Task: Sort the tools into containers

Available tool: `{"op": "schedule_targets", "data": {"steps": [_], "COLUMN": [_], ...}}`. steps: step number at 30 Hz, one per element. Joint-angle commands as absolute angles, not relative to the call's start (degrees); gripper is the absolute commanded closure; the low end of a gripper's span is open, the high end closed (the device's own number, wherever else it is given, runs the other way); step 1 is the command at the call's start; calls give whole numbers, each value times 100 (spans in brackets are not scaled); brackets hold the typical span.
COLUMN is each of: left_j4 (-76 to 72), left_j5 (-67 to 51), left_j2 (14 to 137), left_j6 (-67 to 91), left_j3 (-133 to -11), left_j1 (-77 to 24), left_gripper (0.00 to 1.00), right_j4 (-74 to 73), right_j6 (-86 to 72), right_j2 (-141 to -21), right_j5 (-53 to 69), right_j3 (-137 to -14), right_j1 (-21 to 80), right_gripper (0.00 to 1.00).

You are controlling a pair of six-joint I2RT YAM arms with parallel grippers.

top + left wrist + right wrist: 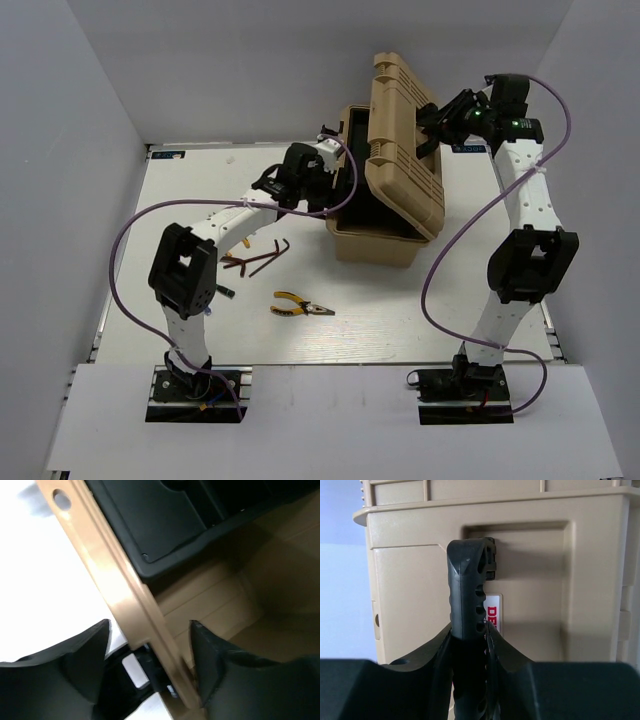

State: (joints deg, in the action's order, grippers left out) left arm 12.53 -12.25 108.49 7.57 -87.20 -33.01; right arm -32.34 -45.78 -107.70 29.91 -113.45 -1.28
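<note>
My right gripper needs to swing to the right in the top view next, over the tabletop beside the toolbox, and let go of the lid's handle, because the lid sticks out over the inner tray (150, 515).
The tan ribbed toolbox (378, 246) stands at mid-table with its lid (403, 140) raised. My right gripper (441, 118) is shut on the lid's black handle (468, 585) and holds the lid up. My left gripper (334, 152) is open at the box's left side, its jaws either side of the tan rim (127, 595) without touching it. The black inner tray (150, 515) lies just inside. Yellow-handled pliers (300, 308) and dark hex keys (266, 256) lie on the table left of the box. No screwdriver shows clearly.
The white table (400, 320) is walled by white panels on three sides. The left arm's purple cable (130, 240) loops over the table's left part. A small thin dark item (224, 292) lies beside the left arm.
</note>
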Motion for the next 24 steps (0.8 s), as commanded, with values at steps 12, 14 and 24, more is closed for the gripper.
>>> {"op": "schedule_targets", "data": {"steps": [12,14,24], "left_j4": [1776,1714,1433], "left_j5": [360,491,1019], "left_j2": [10618,10478,9827], "left_j6": [316,387,888], "left_j3": [-8587,-8394,-7376], "left_j1": [-3604,-3604,-3604], "left_gripper": [73,75,83], "right_j4": [181,743,2759], "right_j6": [-6213,-6616,-7602], "right_j2": [-9589,-9589,-9624], "right_j5": [4578,4911,5994], "right_j3": [-10215,-9889,-8781], "right_j1": [-1326,-1432,-2039], "right_gripper": [100,100,100]}}
